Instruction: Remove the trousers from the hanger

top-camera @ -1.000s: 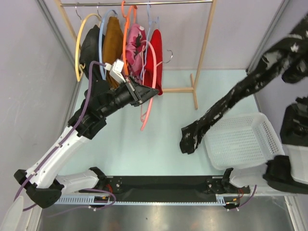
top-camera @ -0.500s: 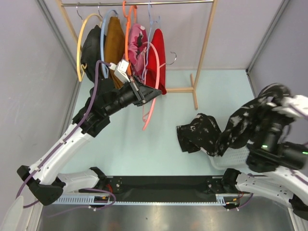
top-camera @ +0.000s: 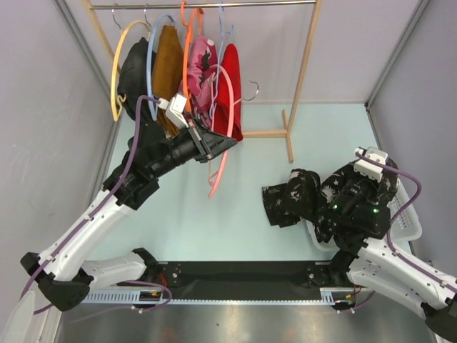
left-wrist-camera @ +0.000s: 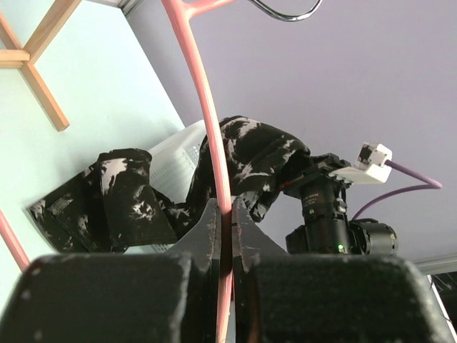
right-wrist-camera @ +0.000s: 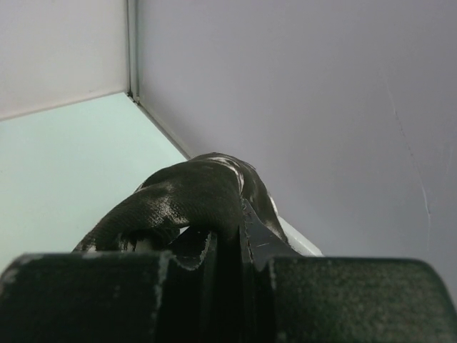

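My right gripper will next turn and shift to the left in the top view toward the bunched trousers and then release them, because the pink hanger (top-camera: 218, 168) is bare.
The black trousers with white splotches (top-camera: 296, 198) lie bunched on the table and over the left edge of the white basket (top-camera: 407, 221). My right gripper (top-camera: 357, 191) is shut on them; in the right wrist view the black cloth (right-wrist-camera: 193, 196) is pinched between the jaws. My left gripper (top-camera: 225, 143) is shut on the bare pink hanger (top-camera: 218, 168), which is held off the rack, its hook free. In the left wrist view the pink hanger (left-wrist-camera: 214, 136) runs between the jaws, with the black trousers (left-wrist-camera: 136, 200) behind. The red trousers (top-camera: 230, 78) hang on the rack.
A wooden clothes rack (top-camera: 300, 78) stands at the back with a dark garment on a yellow hanger (top-camera: 132, 68), a mustard-brown garment (top-camera: 166, 64) and a pink floral garment (top-camera: 202, 68). Grey walls close in left and right.
My right arm has swung down from high on the right, bringing the black trousers from a stretched hang to a heap at the basket. My left gripper stays on the pink hanger.
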You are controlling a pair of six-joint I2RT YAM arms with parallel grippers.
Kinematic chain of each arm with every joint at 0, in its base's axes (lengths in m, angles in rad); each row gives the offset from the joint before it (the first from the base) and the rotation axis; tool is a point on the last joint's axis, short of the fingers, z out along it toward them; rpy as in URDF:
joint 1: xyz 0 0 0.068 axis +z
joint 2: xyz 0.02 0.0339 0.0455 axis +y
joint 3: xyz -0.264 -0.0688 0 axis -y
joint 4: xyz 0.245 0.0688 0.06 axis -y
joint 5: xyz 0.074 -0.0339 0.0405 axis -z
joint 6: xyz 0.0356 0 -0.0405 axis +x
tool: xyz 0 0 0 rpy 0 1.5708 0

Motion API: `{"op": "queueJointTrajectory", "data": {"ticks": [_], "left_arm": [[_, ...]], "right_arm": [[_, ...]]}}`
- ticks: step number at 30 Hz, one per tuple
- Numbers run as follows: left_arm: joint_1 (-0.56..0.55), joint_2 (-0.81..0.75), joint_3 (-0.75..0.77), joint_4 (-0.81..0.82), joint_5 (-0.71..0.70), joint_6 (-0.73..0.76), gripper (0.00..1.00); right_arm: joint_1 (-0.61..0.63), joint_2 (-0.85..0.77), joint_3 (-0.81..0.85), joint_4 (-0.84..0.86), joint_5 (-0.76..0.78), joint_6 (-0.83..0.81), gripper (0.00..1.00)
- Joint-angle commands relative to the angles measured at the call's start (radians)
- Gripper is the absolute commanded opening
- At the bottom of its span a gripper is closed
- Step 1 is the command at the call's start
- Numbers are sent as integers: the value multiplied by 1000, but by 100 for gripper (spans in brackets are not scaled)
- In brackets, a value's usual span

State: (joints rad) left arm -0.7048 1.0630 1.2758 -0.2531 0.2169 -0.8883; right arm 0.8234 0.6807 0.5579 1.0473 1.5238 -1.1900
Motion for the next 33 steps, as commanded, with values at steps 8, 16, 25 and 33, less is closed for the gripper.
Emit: {"op": "queueJointTrajectory", "data": {"ticks": [8,16,25,33], "left_arm": [[-5,-29,-36,89,41,6,0],[-5,-41,-69,115,47,-5,0],[-5,-52,-82,110,41,5,0],[-5,-44,-105,129,50,-9,0]], "right_arm": [[129,-26,5,66,243,357,0],[219,-141,-220,60,170,826,0],[123,-7,-320,63,214,946,23],[148,-26,-233,62,236,626,89]]}}
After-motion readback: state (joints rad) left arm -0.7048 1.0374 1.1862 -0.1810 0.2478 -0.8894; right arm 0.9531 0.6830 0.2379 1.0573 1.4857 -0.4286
